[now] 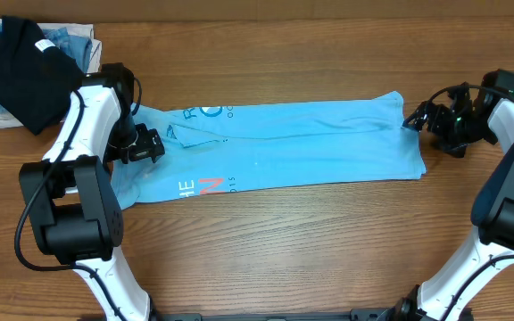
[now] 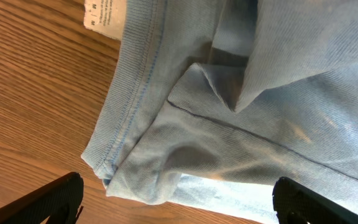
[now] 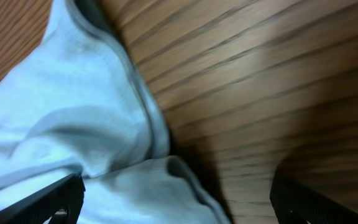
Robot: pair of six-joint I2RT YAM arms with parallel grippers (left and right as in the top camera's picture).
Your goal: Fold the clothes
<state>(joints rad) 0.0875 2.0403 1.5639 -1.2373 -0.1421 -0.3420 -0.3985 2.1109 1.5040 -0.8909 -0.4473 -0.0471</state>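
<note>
I will move my right gripper to the left in the overhead view next, over the hem's middle fold (image 1: 411,133) (image 3: 156,158), and close it, because the hem is off toward one finger.
The light sky-blue t-shirt (image 1: 293,143) lies folded lengthwise into a long band across the middle of the table, white lettering and a red-orange mark near its left end. My left gripper (image 1: 150,143) is open over the shirt's left end; the left wrist view shows the ribbed collar, a white label and a bunched fold (image 2: 166,168) between my fingertips (image 2: 179,202). My right gripper (image 1: 418,118) is open at the shirt's right edge; the right wrist view shows the hem (image 3: 135,180) lying between my fingertips (image 3: 179,199).
A folded black shirt (image 1: 20,71) lies on denim-blue and white folded garments (image 1: 70,40) at the table's back left corner. Bare wooden table (image 1: 284,241) stretches in front of the shirt.
</note>
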